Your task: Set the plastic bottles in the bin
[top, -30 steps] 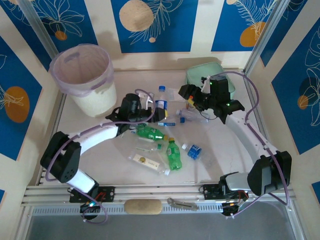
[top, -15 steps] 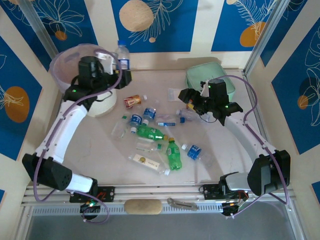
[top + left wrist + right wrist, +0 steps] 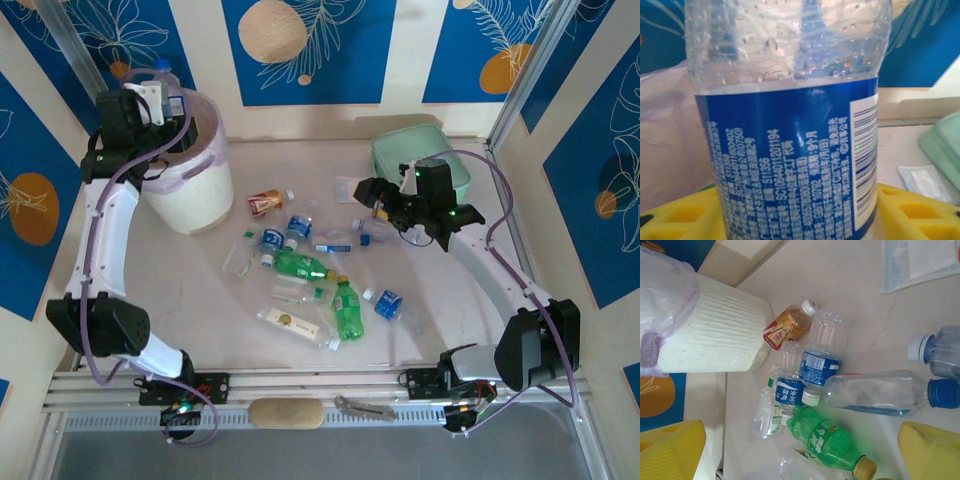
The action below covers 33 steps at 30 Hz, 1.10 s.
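The bottle tips down with my left gripper over the bin's opening next and drops there, because the bottle's blue cap still sticks out past the bin's far rim.
My left gripper is up at the near-left rim of the bin, shut on an upright clear plastic bottle with a blue label; its blue cap pokes above the rim. Yellow fingers flank the bottle's base. My right gripper hangs open over the table's right side, nothing between its fingers. Several bottles lie below it: a red-brown one, blue-labelled ones, a green one and a clear blue-capped one.
A mint-green case sits at the back right behind my right gripper. A second green bottle and some clear bottles lie nearer the front. A clear sachet lies on the table beyond the bottles.
My left arm lifted the blue-labelled bottle from the table's middle and swung it left and back to the bin rim. The right gripper opened wider and barely moved.
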Motion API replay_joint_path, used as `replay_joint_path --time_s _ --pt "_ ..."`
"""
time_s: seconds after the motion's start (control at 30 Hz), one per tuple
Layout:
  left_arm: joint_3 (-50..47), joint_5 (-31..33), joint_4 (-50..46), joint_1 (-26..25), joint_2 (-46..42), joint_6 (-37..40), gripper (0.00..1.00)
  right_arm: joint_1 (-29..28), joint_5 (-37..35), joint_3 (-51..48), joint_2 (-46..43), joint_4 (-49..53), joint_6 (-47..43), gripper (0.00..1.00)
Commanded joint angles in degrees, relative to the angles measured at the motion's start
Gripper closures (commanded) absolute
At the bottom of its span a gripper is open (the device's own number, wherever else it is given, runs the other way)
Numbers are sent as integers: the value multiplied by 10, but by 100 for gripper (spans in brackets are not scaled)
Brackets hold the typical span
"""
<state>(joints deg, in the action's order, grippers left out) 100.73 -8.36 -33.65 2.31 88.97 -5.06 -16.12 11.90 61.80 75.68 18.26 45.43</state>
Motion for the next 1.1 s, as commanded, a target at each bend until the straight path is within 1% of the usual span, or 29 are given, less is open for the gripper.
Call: replay_joint_path --time_s 0.0,0.13,0.37,0.43,0.57,0.6,0.63,0.7,0.73,0.83,0.97,1.07 --pt "31 11 -27 18 29 -6 59 -3 -18 0 -28 26 -19 1" --pt "56 27 -47 29 59 -5 59 -4 -35 -9 -50 31 -25 1" --pt "77 15 -70 36 93 -7 58 -4 -34 -17 -51 29 -24 1" --pt "74 8 -74 37 98 -9 53 -4 -29 -17 -47 27 -23 1" --pt "68 4 -80 37 102 -11 46 -4 -20 -11 -39 36 -25 1" --pt "67 2 -81 36 102 -12 43 -4 -19 -10 -39 36 -25 1" --pt "67 2 -81 37 101 -13 37 -5 -19 -11 -40 35 -25 1" --pt "67 4 -82 37 98 -18 19 -5 -20 -11 -42 35 -25 1" --pt "67 4 -80 37 95 -20 12 -5 -21 -12 -44 35 -26 1" --pt "67 1 -77 37 83 -25 0 -6 -23 -12 -46 35 -28 1" --pt "63 -23 -71 35 60 -38 1 -9 -24 -11 -45 38 -28 1" --pt "43 -55 -54 30 30 -57 0 -12 -24 -8 -41 44 -29 1"
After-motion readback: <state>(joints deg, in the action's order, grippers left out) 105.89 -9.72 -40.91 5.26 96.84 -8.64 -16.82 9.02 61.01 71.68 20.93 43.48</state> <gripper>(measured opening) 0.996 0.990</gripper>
